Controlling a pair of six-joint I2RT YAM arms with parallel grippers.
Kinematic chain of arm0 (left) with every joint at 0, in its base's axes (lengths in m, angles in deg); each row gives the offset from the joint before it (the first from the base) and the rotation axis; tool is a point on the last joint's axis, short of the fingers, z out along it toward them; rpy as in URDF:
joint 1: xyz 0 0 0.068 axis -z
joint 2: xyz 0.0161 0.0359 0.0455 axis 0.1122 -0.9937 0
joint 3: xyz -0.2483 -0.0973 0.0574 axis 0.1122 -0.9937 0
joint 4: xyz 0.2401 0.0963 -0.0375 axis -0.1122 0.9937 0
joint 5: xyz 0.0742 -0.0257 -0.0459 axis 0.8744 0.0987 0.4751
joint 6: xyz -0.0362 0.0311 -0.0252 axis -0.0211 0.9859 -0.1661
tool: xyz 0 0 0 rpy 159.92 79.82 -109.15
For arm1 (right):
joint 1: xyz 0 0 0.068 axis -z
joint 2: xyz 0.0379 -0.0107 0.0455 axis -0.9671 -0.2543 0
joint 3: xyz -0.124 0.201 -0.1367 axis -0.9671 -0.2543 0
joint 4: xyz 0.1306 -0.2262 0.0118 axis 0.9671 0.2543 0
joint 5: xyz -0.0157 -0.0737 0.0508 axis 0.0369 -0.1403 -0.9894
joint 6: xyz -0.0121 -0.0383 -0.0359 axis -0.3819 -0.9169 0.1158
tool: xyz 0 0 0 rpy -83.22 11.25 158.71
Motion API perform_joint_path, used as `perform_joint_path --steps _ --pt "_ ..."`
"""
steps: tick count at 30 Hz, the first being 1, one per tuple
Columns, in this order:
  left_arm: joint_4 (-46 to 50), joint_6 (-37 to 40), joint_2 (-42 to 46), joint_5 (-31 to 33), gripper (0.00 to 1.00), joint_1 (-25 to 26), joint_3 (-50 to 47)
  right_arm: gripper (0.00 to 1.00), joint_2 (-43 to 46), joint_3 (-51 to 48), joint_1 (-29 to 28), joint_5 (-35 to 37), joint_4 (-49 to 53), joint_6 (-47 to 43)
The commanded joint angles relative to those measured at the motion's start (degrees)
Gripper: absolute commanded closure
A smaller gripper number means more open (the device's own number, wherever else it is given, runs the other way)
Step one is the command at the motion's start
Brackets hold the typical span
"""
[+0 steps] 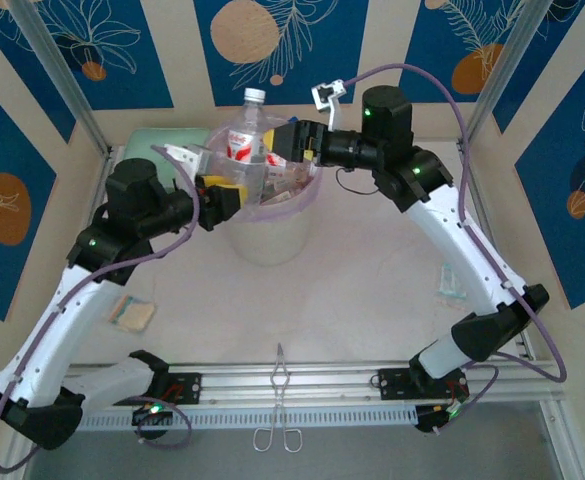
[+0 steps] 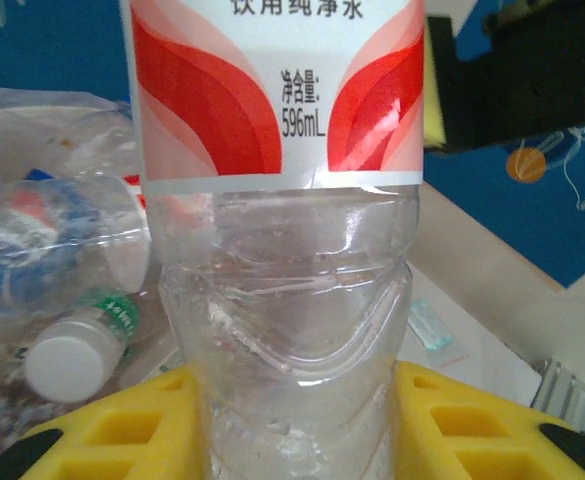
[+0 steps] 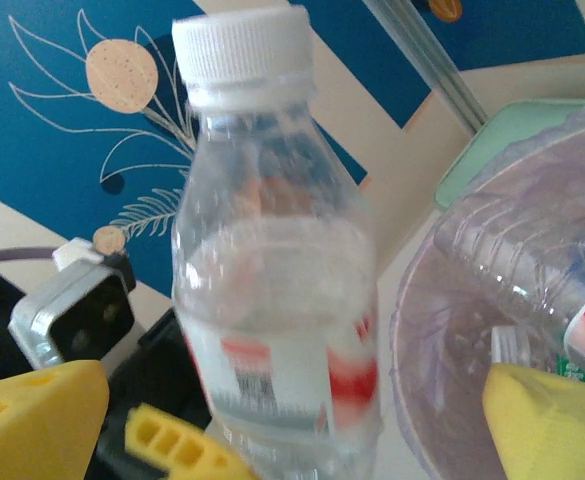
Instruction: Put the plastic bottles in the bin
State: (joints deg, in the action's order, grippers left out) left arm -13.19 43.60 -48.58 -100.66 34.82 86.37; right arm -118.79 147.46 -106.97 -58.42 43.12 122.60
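I should raise my right gripper next and close in on the bottle's shoulder below the white cap (image 1: 251, 116) (image 3: 257, 175), because my left gripper holds only the lower body of the bottle.
One clear plastic bottle (image 1: 244, 135) with a red and white label and a white cap stands upright over the near-left side of the bin (image 1: 272, 240). My left gripper (image 1: 230, 195) is shut on its lower body, a yellow finger (image 2: 122, 430) pressed against each side. In the left wrist view the bottle (image 2: 282, 120) is close up. My right gripper (image 1: 277, 145) is open, its fingers wide apart either side of the same bottle (image 3: 272, 300) without touching it. The white bin, lined with a lilac bag (image 3: 422, 330), holds several other bottles (image 2: 62, 250).
A mint-green case (image 1: 157, 140) lies behind the bin on the left. A yellowish sponge (image 1: 132, 312) sits near the left arm. Metal tongs (image 1: 279, 400) lie on the front rail. A small packet (image 1: 450, 283) lies on the table at the right.
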Motion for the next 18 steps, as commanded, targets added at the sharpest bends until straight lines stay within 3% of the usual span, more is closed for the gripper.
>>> perform_joint_path --steps 1,4,11,12,17,18 --pt "-1.0 4.4 -0.6 -2.9 0.6 2.1 3.1 0.01 -2.0 5.0 -0.4 3.0 1.8 -4.0" --pt "1.9 7.1 -1.7 -4.1 0.61 2.2 4.8 0.02 -4.9 9.9 -1.2 4.0 5.2 -6.7" --pt "4.1 8.2 -3.5 -1.9 0.59 2.3 7.2 0.56 -7.5 13.7 -1.1 4.6 7.7 -8.3" --pt "4.0 7.7 -3.4 -1.1 0.56 2.3 7.2 0.59 -7.5 13.8 -0.8 4.5 7.2 -8.4" --pt "7.2 5.9 -1.0 5.7 0.15 1.9 6.8 0.71 -8.2 16.9 3.4 4.3 3.5 -7.3" --pt "8.5 5.6 -0.9 7.0 0.12 1.6 7.3 0.74 -8.2 17.8 4.5 4.2 2.3 -6.7"
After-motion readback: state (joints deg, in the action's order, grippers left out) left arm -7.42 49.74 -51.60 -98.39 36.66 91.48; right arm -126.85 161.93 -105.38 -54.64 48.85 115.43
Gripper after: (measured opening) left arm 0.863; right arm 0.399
